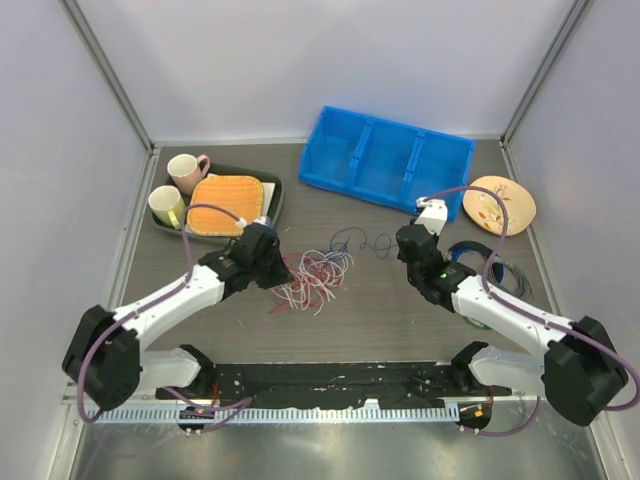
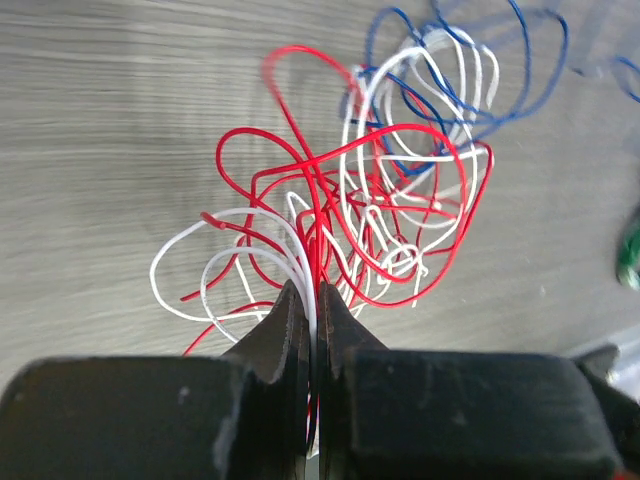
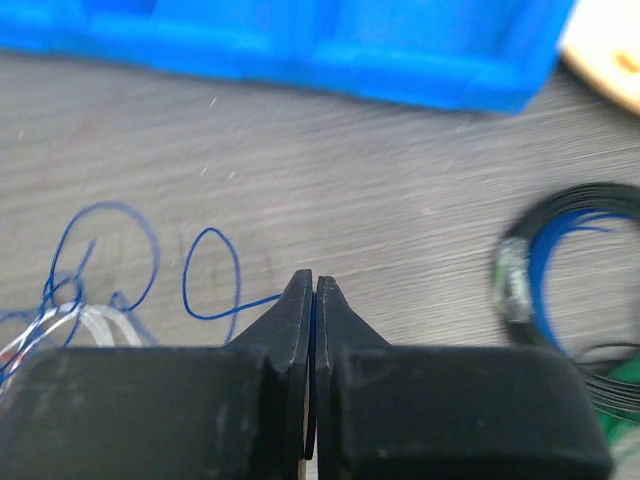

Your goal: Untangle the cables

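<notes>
The cable in my right gripper should next go up high and outward over the rim of the empty bin section by the plate [image 3: 428, 38]. Then I should lower it and let it go.
A loose tangle of red and white cables [image 1: 312, 275] lies mid-table, with dark blue cable loops [image 1: 360, 241] trailing to its right. My left gripper [image 1: 272, 268] is at the tangle's left edge, shut on red and white cables [image 2: 318, 262] that run between its jaws. The tangle [image 2: 400, 190] fans out ahead of it. My right gripper [image 1: 402, 245] is right of the blue loops, shut on a dark blue cable [image 3: 213, 275] whose loop lies on the table to its left.
A blue divided bin [image 1: 386, 158] stands at the back. A dark tray [image 1: 268, 205] with an orange cloth and two mugs is back left. A wooden plate [image 1: 498, 203] and a coil of dark and blue wire [image 1: 478, 255] lie at the right.
</notes>
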You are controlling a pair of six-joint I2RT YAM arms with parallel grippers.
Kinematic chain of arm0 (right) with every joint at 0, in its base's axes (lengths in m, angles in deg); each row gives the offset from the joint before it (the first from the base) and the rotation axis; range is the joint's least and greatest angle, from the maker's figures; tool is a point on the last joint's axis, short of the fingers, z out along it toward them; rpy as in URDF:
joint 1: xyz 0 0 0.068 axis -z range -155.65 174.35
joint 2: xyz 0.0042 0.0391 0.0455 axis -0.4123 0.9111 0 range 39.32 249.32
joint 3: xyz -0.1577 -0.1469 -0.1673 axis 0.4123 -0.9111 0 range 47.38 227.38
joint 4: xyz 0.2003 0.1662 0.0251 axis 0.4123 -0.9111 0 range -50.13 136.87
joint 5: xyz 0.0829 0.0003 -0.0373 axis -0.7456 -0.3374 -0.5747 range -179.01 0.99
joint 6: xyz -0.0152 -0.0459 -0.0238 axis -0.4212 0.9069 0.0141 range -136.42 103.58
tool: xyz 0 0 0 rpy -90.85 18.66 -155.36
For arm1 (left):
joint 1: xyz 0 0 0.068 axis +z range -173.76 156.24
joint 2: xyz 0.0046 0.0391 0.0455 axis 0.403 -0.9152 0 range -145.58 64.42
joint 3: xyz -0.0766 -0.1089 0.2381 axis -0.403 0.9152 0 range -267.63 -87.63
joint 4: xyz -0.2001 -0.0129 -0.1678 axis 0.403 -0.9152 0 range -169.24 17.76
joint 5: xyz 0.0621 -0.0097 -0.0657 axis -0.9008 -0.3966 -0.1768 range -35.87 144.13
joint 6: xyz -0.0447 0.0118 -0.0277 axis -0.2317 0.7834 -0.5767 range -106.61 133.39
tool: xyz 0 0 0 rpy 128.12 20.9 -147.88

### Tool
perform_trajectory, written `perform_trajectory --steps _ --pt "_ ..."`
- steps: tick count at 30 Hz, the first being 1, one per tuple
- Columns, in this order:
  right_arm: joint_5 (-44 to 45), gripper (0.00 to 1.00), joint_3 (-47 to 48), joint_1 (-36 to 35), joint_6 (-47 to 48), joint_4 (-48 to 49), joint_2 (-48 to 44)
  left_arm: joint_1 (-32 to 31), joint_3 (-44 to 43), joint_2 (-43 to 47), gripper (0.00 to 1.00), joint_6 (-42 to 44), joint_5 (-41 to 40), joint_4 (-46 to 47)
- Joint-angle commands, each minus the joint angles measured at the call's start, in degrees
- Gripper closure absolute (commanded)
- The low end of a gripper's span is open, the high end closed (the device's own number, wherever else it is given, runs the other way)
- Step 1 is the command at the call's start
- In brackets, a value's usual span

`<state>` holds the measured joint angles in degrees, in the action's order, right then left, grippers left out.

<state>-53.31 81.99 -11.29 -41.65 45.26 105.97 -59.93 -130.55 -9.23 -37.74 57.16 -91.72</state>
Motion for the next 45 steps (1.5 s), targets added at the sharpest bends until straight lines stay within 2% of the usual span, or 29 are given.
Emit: perform_trajectory --steps 1,2,4,6,10,13,16,21,24,26,28,29,31,39,45 --pt "18.1 0.99 6.3 -0.1 2.0 -5.1 -6.2 0.6 -0.6 8.8 1.0 -6.2 -20.0 -18.9" --pt "21.3 0.99 7.7 0.0 2.6 -6.6 -7.3 1.6 -1.7 10.3 1.0 -8.3 -26.8 -22.3" --pt "24.0 0.99 11.9 0.1 4.7 -7.7 -10.1 2.8 -2.5 13.2 1.0 -11.6 -32.5 -30.7" --pt "28.3 0.99 15.6 0.4 6.7 -8.0 -12.1 5.3 -2.8 17.5 1.0 -15.8 -38.0 -34.7" --pt "31.8 0.99 22.2 1.8 13.4 -7.9 -16.5 14.2 -1.6 23.0 0.95 -18.6 -42.0 -42.5" --pt "33.1 0.99 26.6 2.4 18.7 -7.2 -17.2 18.7 -1.5 25.7 0.96 -22.5 -45.2 -47.1" --pt "40.1 0.99 30.3 3.9 24.9 -4.5 -16.7 18.8 -1.6 26.1 0.94 -23.4 -45.7 -47.0" --pt "38.9 0.99 37.3 8.3 31.8 -1.2 -15.9 20.2 -2.9 21.6 0.94 -26.6 -48.3 -50.7" --pt "38.7 0.99 39.9 10.8 37.5 2.9 -14.3 21.1 -3.1 20.1 0.97 -25.7 -47.3 -49.5" --pt "32.4 0.99 40.4 10.9 36.4 -0.2 -13.7 21.1 -2.3 19.9 1.0 -21.0 -43.2 -45.7" --pt "25.0 0.99 41.2 10.8 31.6 -6.0 -12.4 21.1 -0.1 21.0 1.0 -12.6 -37.9 -36.6" --pt "19.3 0.99 42.1 10.9 30.3 -7.0 -11.7 21.0 0.6 21.5 1.0 -10.4 -32.2 -33.6" --pt "14.8 0.99 43.3 10.9 29.4 -8.0 -9.4 21.0 3.2 22.7 1.0 -6.0 -27.5 -27.0" --pt "8.2 0.99 49.3 10.9 30.0 -3.2 -0.5 21.0 8.2 23.1 1.0 0.5 -10.4 -14.4" --pt "9.6 0.99 52.2 10.9 34.5 4.9 6.8 21.0 11.5 23.9 1.0 2.8 -0.2 -6.2"
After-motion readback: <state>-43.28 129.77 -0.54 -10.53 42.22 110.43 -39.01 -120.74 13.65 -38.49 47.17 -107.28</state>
